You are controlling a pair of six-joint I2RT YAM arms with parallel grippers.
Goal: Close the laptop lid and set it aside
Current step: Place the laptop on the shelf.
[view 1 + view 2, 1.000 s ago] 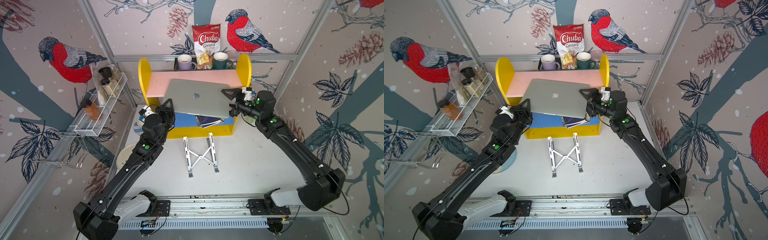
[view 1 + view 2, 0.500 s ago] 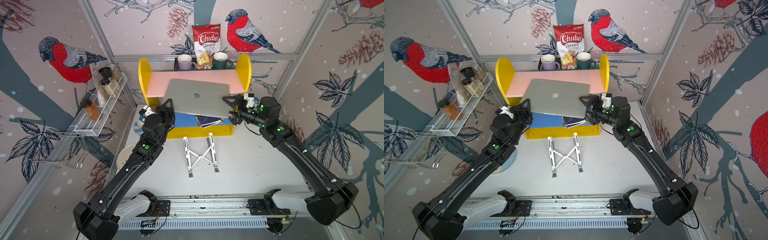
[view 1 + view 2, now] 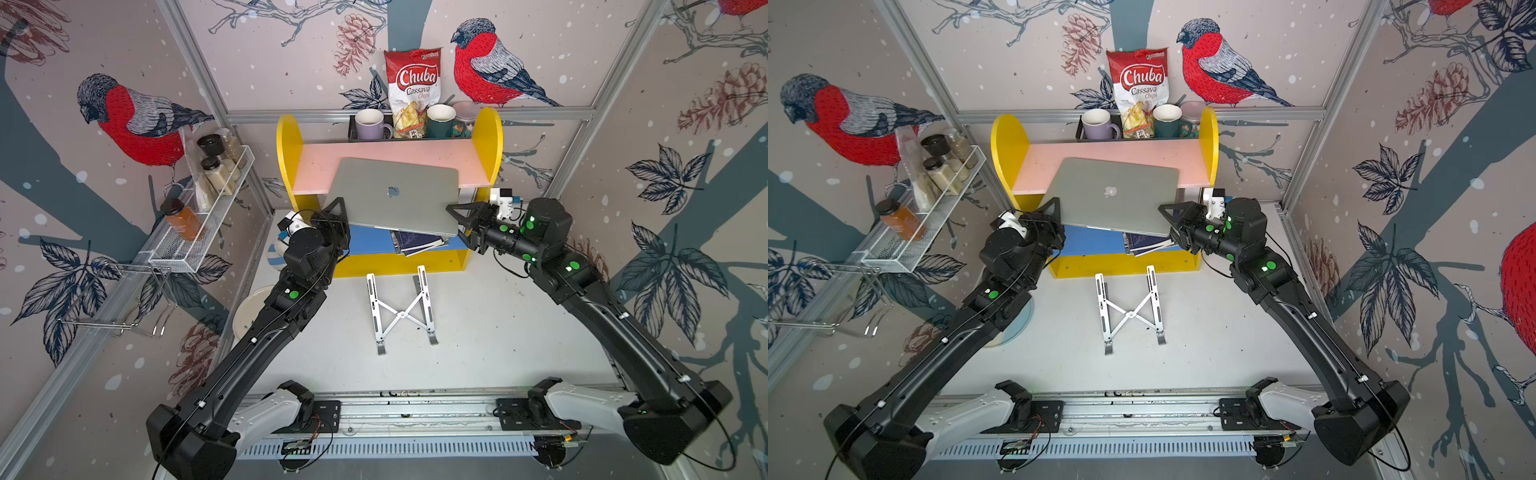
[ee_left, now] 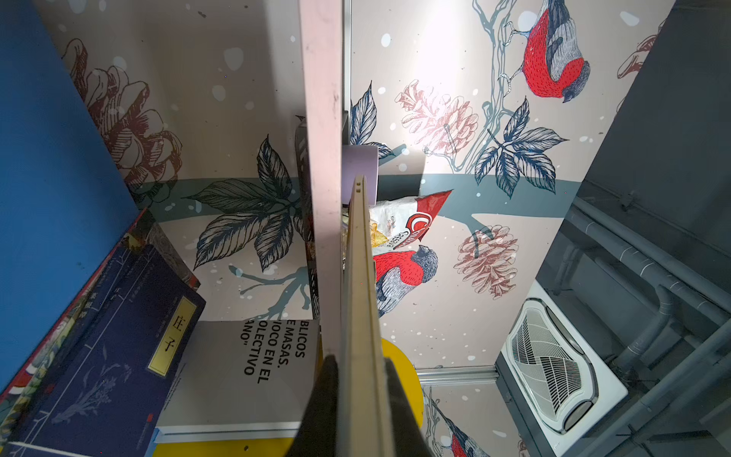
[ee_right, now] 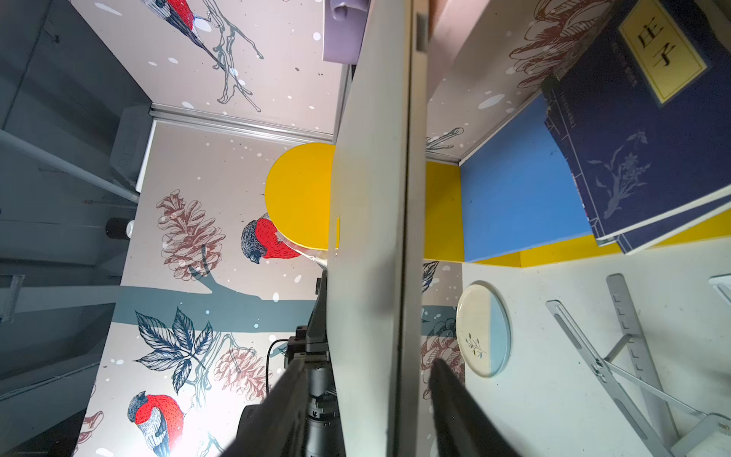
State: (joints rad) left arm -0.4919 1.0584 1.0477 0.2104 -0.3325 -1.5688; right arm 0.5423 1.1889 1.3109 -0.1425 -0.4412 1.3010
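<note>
My left gripper is to push the laptop farther outward onto the pink shelf board that lies outward of it and let go, as the laptop's near part still overhangs.
The closed silver laptop (image 3: 395, 195) (image 3: 1113, 195) hangs tilted in the air in front of the shelf, its lid (image 3: 415, 208) with the apple logo facing up. My left gripper (image 3: 337, 210) (image 4: 362, 380) is shut on the laptop's left edge (image 4: 358, 277), both pads pressed against it. My right gripper (image 3: 457, 224) (image 5: 368, 380) straddles the laptop's right edge (image 5: 368, 198). Its jaws stand open, with a gap showing on each side of the edge. The far edge of the laptop lies over the pink shelf board (image 3: 324, 166).
The yellow shelf (image 3: 488, 137) has a blue lower board (image 3: 370, 241) with books (image 3: 415, 243) under the laptop. A silver folding stand (image 3: 401, 311) lies on the table and a plate (image 3: 249, 307) at the left. Mugs and a chips bag (image 3: 411, 91) stand behind; a wire rack with jars (image 3: 208, 208) hangs on the left wall.
My right arm swung outward and the right gripper's jaws narrowed around the laptop's right edge. The left gripper and the laptop have stayed in place.
</note>
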